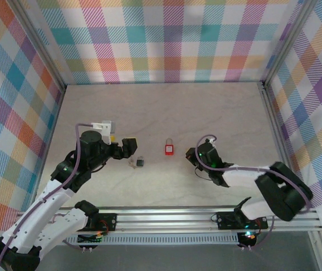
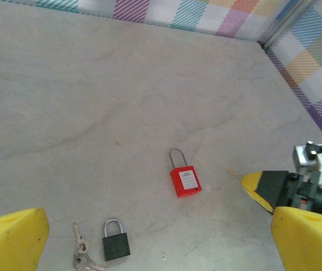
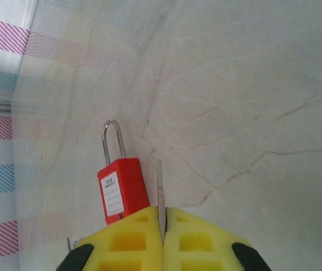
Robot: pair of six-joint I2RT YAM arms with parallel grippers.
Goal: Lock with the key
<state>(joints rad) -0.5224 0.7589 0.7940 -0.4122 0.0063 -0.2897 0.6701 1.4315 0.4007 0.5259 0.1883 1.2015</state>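
Next, my right gripper moves down toward the red padlock's near long side and releases the key there, since the blade still hovers over bare table beside the lock.
A red padlock (image 1: 169, 148) (image 2: 185, 179) (image 3: 121, 189) lies flat on the table with its steel shackle pointing to the far wall. My right gripper (image 1: 194, 155) (image 3: 162, 217) is just right of the lock and is shut on a key (image 3: 160, 186). The key's thin blade sticks out between the yellow fingertips, beside the lock body. In the left wrist view the right gripper's yellow tip (image 2: 260, 189) hangs to the right of the red lock. My left gripper (image 1: 128, 148) (image 2: 158, 231) hovers wide open, left of the lock, with nothing between its fingers.
A small black padlock (image 1: 140, 162) (image 2: 116, 241) lies below the left gripper, with a bunch of spare keys (image 1: 131, 164) (image 2: 82, 257) just to its left. Checked walls close off the table at the back and both sides.
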